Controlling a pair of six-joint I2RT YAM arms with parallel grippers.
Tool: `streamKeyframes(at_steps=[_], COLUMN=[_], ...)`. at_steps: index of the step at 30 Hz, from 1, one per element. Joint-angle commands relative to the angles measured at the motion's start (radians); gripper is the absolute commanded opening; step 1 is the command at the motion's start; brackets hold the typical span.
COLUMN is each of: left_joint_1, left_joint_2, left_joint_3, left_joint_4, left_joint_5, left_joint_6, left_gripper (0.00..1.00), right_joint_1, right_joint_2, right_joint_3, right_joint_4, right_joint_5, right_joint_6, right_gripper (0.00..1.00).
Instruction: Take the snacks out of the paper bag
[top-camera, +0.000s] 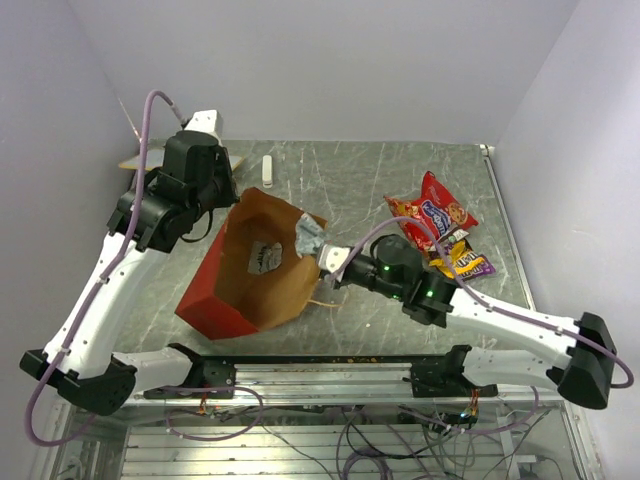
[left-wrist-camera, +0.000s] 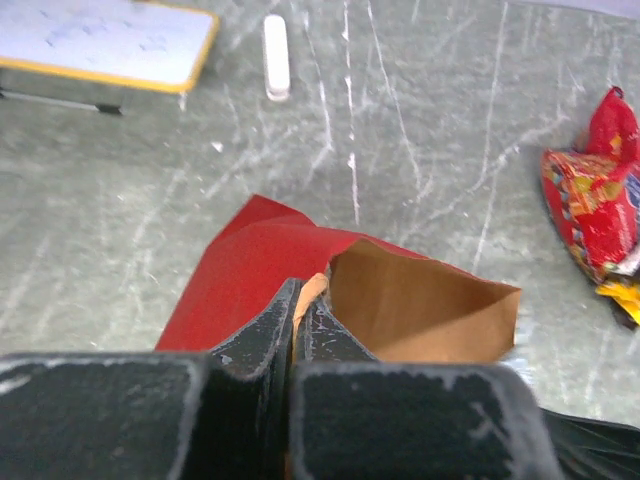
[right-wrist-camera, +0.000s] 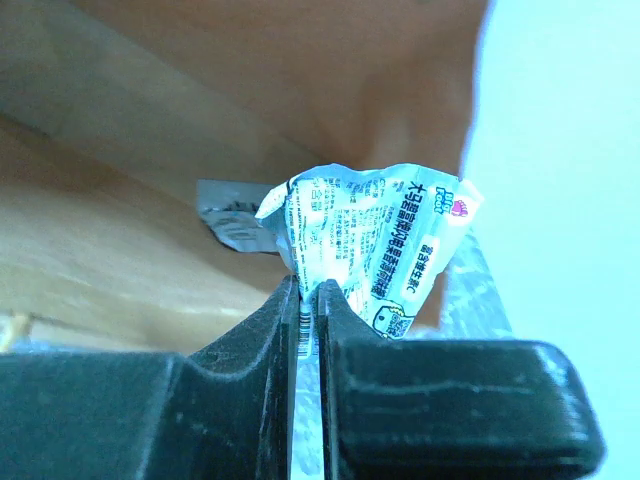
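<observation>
The crumpled silver packet will next swing away from the paper bag's opening in my right gripper. It will go down onto the red snack bag (top-camera: 433, 212) and be let go there, since other snacks lie there.
The paper bag (top-camera: 215, 300), red outside and brown inside, lies on its side with its mouth facing up and right. My left gripper (top-camera: 228, 207) (left-wrist-camera: 305, 293) is shut on the paper bag's (left-wrist-camera: 240, 275) far rim. At the mouth, my right gripper (top-camera: 325, 253) (right-wrist-camera: 308, 288) is shut on a crumpled silver packet (top-camera: 310, 236) (right-wrist-camera: 375, 235). A second silver packet (top-camera: 264, 257) (right-wrist-camera: 228, 218) lies inside the bag. To the right on the table sit a red snack bag (top-camera: 433, 212) (left-wrist-camera: 590, 200) and a yellow and purple packet (top-camera: 477, 267).
A white stick-shaped object (top-camera: 267, 170) (left-wrist-camera: 276, 55) lies at the back of the table. A yellow-edged white board (left-wrist-camera: 100, 40) sits at the back left. Walls close in on the left, back and right. A metal rail (top-camera: 330, 372) runs along the near edge.
</observation>
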Motion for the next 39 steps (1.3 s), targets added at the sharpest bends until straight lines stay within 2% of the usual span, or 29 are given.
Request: streamKeyframes(at_steps=[1, 7, 16, 19, 22, 29, 35, 39], left_joint_1=[-0.003, -0.004, -0.004, -0.004, -0.004, -0.004, -0.004, -0.004], left_joint_2=[0.028, 0.078, -0.007, -0.056, -0.108, -0.217, -0.25, -0.235], left_joint_3=[0.092, 0.123, -0.126, -0.243, -0.333, -0.47, -0.48, -0.466], left_joint_4=[0.044, 0.095, 0.172, 0.189, 0.206, 0.212, 0.144, 0.13], left_joint_5=[-0.113, -0.029, 0.386, 0.443, 0.484, 0.565, 0.527, 0.515], left_joint_6=[0.192, 0.36, 0.273, 0.205, 0.1, -0.099, -0.117, -0.116], left_gripper=[0.07, 0.07, 0.07, 0.07, 0.07, 0.07, 0.07, 0.07], right_joint_1=[-0.002, -0.001, -0.01, -0.038, -0.125, -0.371, -0.567, -0.679], right_joint_2=[-0.1, -0.175, -0.122, -0.06, 0.006, 0.092, 0.114, 0.082], right_joint_3=[0.064, 0.156, 0.22, 0.225, 0.229, 0.23, 0.215, 0.158], right_joint_4=[-0.088, -0.139, -0.018, 0.014, -0.01, -0.2, -0.412, -0.441], right_joint_5=[0.238, 0.381, 0.691, 0.797, 0.817, 0.78, 0.784, 0.797], right_joint_6=[0.1, 0.105, 0.137, 0.166, 0.272, 0.702, 0.946, 0.965], right_gripper=[0.0, 0.0, 0.0, 0.0, 0.0, 0.0, 0.0, 0.0])
